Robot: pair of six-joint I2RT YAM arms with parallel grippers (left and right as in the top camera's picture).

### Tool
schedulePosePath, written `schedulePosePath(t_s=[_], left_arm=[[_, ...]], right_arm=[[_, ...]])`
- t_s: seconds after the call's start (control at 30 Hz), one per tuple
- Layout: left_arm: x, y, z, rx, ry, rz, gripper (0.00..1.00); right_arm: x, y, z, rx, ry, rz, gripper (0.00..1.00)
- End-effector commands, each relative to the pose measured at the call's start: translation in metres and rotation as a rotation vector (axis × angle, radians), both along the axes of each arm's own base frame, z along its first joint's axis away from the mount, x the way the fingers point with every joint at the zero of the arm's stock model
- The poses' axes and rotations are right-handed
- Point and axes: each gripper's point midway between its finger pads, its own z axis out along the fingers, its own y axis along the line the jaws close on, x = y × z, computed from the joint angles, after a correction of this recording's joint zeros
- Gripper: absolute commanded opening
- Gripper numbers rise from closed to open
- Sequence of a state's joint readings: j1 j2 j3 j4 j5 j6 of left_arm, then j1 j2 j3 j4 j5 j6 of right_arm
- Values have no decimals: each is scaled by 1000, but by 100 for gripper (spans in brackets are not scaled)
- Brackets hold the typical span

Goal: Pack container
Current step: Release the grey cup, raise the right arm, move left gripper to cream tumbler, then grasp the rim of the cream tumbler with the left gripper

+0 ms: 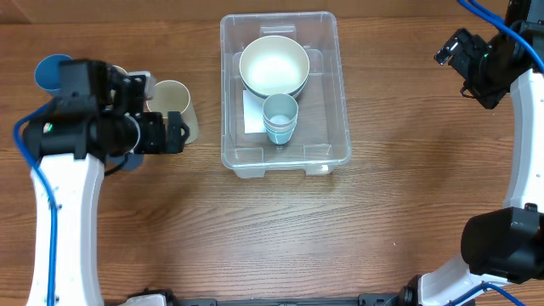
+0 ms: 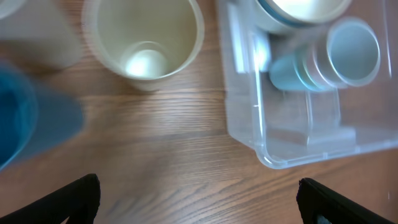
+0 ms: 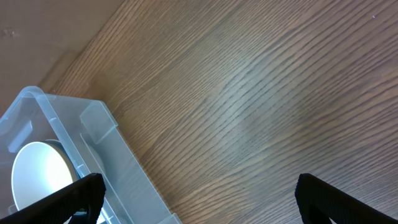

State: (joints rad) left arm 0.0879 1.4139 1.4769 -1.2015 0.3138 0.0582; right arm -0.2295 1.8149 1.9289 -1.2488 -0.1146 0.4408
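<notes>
I should move my left gripper outward and down onto the cream cup's rim next. The bare wood gap at that rim beside the container leaves room for a finger.
The clear container (image 1: 342, 110) sits at the middle back of the table. It holds a cream bowl (image 1: 274, 66), stacked light blue cups (image 1: 280, 119) and a white label (image 1: 252, 115). My left gripper (image 1: 178, 134) is open and empty, just left of the container, beside a cream cup (image 1: 174, 104). The left wrist view shows that cup (image 2: 144, 40), the container's corner (image 2: 292, 140) and the open fingers (image 2: 199, 202) over bare wood. My right gripper (image 1: 449, 53) is open and empty, raised at the far right; its wrist view (image 3: 199, 199) shows the container's corner (image 3: 87, 130).
A blue cup (image 1: 49, 70) stands at the far left and shows blurred in the left wrist view (image 2: 28, 121). Another pale cup (image 2: 37, 31) is partly hidden by my left arm. Bare wood lies in front of and to the right of the container.
</notes>
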Motion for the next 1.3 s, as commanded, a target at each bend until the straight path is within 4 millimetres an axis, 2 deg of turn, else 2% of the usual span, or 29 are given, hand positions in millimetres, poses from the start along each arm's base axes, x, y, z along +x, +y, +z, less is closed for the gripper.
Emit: schedulePosePath(t_s=[0.0,0.13,0.3,0.37,0.5,0.7,0.87,1.0,1.1,1.17,1.23,1.27], left_arm=[[15,-16,-2,-11,-73,-251,100],[36,0,-18,89,-86,-263,100],[57,19,-16,210,-147,-218,100],[64,20,-14,230,-170,-223,100],[72,7,-18,252,-193,-297,100],[80,-26,-55,313,-128,-441,96],[83,-30,-85,373,-44,-460,82],[85,-29,-88,372,-38,-442,79],[86,-29,-87,369,-38,-436,67],[86,-29,-87,366,-36,-428,48],[86,-29,-87,361,-37,-413,34],[87,-29,-87,359,-39,-408,21]], right_arm=[[1,-2,14,-16,-38,-7,100],[1,-2,14,-16,-38,-7,100],[1,-2,14,-15,-38,-7,100],[1,-2,14,-15,-38,-7,100],[1,-2,14,-15,-38,-7,100],[1,-2,14,-15,-38,-7,100],[1,-2,14,-16,-38,-7,100],[1,-2,14,-16,-38,-7,100],[1,-2,14,-15,-38,-7,100],[1,-2,14,-15,-38,-7,100],[1,-2,14,-15,-38,-7,100],[1,-2,14,-16,-38,-7,100]])
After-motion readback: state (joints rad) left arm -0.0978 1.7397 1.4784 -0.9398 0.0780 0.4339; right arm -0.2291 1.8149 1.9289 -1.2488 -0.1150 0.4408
